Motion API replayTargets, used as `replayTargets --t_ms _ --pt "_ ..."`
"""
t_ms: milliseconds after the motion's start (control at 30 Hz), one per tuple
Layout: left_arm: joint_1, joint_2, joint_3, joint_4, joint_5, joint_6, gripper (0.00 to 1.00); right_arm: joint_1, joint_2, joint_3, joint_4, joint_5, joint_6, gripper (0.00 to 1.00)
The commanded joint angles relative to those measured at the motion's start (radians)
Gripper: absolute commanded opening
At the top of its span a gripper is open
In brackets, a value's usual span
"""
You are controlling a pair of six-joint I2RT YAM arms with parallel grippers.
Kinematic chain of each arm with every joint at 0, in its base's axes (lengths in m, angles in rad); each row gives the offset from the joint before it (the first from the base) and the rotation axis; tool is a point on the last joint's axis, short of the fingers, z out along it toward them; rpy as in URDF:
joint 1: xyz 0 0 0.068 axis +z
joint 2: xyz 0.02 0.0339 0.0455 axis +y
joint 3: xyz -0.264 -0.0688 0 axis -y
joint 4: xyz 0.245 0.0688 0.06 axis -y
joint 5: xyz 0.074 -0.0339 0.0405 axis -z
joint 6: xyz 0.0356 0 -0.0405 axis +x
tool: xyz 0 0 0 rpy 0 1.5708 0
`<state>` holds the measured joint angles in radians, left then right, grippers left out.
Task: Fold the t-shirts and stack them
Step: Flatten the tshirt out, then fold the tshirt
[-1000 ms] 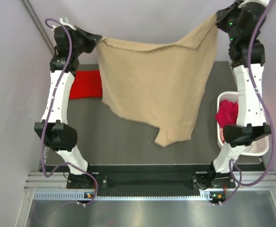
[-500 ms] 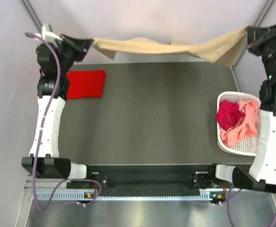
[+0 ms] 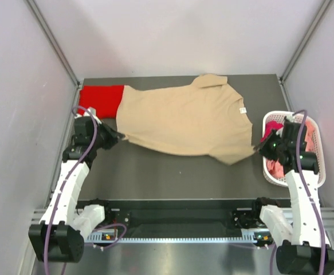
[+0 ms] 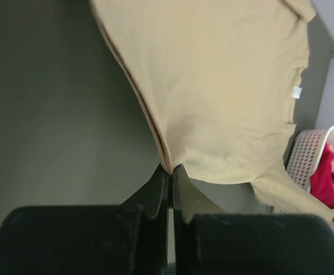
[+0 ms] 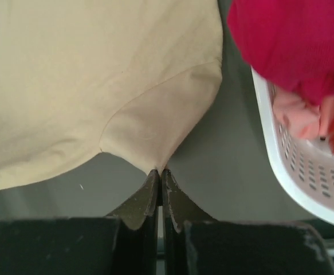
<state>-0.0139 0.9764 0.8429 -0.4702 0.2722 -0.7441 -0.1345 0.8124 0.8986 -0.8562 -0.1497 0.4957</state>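
Note:
My left gripper moves the tan t-shirt [image 3: 184, 120] back and down onto the bare tabletop below next, pulls it only partly off the red one, and releases it.
The tan t-shirt [image 3: 184, 120] lies spread across the dark table, its collar toward the right edge. My left gripper [image 3: 120, 137] is shut on its near left corner [image 4: 169, 163]. At the near right, my right gripper [image 3: 257, 149] is shut on the sleeve tip [image 5: 158, 163]. A folded red t-shirt [image 3: 101, 100] lies at the far left, partly under the tan one. More red and pink t-shirts [image 3: 272, 132] fill the white basket [image 3: 321, 172], also seen as red cloth [image 5: 293, 40] in the right wrist view.
The white slotted basket [image 5: 287, 166] stands at the table's right edge, close beside my right gripper. Grey walls enclose the table on three sides. A black rail [image 3: 178, 215] runs along the near edge between the arm bases.
Both arms have swung down from high at the back to low near the front. The tan t-shirt, held stretched in the air before, now lies with its far part on the table and over part of the red one, its near edge still held up.

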Motion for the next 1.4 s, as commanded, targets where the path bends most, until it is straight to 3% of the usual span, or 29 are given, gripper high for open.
replayTargets --t_ms 0,100,267,500,667,800,900,1100,1367 --pt "0.005 -0.082 -0.085 -0.091 0.039 0.054 0.0 -0.011 -0.065 -0.077 -0.096 -0.078 -0.029 0.0" --pt "0.005 -0.087 -0.149 -0.128 0.082 0.035 0.0 -0.011 -0.127 -0.134 -0.101 -0.061 -0.014 0.0" --pt "0.005 -0.099 -0.191 -0.185 0.019 -0.001 0.0 -0.011 -0.168 -0.13 -0.139 -0.03 -0.013 0.0" --pt "0.005 -0.214 -0.183 -0.241 -0.151 -0.066 0.0 -0.011 -0.202 -0.072 -0.176 0.034 -0.06 0.0" --pt "0.006 -0.283 -0.177 -0.335 -0.366 -0.153 0.0 -0.005 -0.265 -0.144 -0.207 0.022 -0.034 0.0" --pt "0.006 -0.268 -0.171 -0.403 -0.315 -0.19 0.0 0.001 -0.346 -0.213 -0.237 0.027 -0.02 0.0" --pt "0.005 -0.286 -0.203 -0.397 -0.28 -0.205 0.0 0.009 -0.401 -0.163 -0.268 0.088 0.017 0.0" --pt "0.005 -0.28 -0.245 -0.41 -0.336 -0.294 0.0 0.009 -0.349 -0.122 -0.239 0.093 -0.017 0.0" --pt "0.005 -0.177 -0.3 -0.352 -0.303 -0.393 0.0 0.016 -0.118 -0.116 -0.042 0.061 -0.052 0.0"
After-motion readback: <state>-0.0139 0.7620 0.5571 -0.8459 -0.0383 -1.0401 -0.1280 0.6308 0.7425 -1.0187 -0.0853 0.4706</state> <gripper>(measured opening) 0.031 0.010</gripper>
